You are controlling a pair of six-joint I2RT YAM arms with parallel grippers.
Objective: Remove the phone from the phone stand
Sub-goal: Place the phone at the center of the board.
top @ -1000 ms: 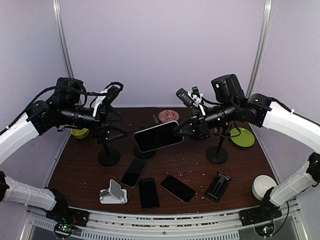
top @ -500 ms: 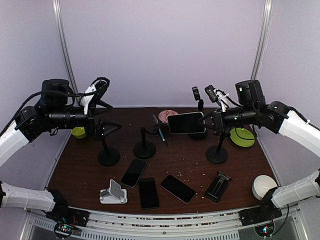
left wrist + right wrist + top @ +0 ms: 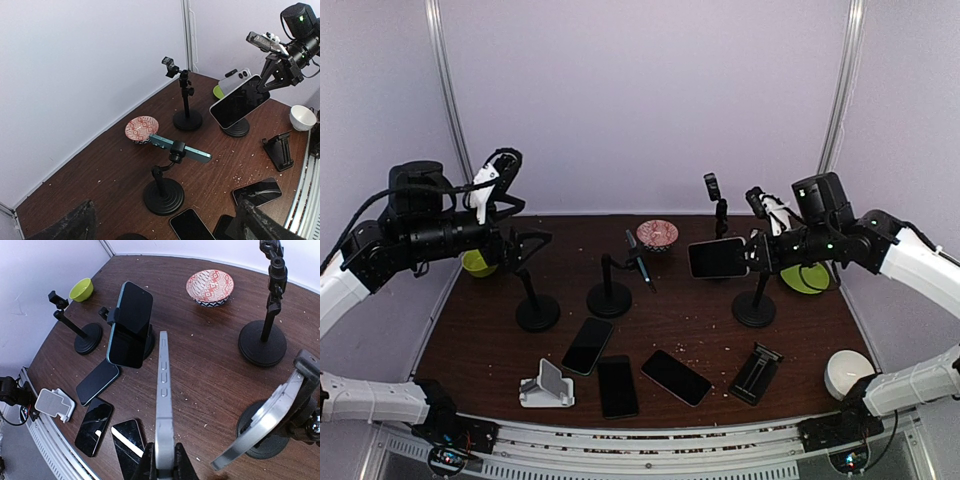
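Observation:
The tabletop beside the centre phone stand is bare, so I will lower my right gripper there, left in the top view, and release the phone.
My right gripper (image 3: 757,252) is shut on one end of a silver phone (image 3: 718,258) and holds it in the air, left of a black round-base stand (image 3: 754,310). In the right wrist view the phone (image 3: 163,390) shows edge-on between my fingertips (image 3: 164,462). It also shows in the left wrist view (image 3: 239,100). The centre phone stand (image 3: 609,298) still clamps a teal phone (image 3: 177,147), which the right wrist view shows screen-on (image 3: 131,324). My left gripper (image 3: 532,248) is open and empty, above a bare stand (image 3: 537,312) to the left.
Three dark phones (image 3: 587,345) (image 3: 617,385) (image 3: 676,377) lie flat at the front. A white stand (image 3: 547,388), a black folding stand (image 3: 756,373) and a white bowl (image 3: 847,373) sit near the front edge. A patterned bowl (image 3: 657,233), green bowl (image 3: 478,264), green plate (image 3: 805,274) and tall stand (image 3: 718,200) are behind.
My right gripper has carried the silver phone rightward, away from the centre stand, to beside the right stand. My left arm has drawn back to the left.

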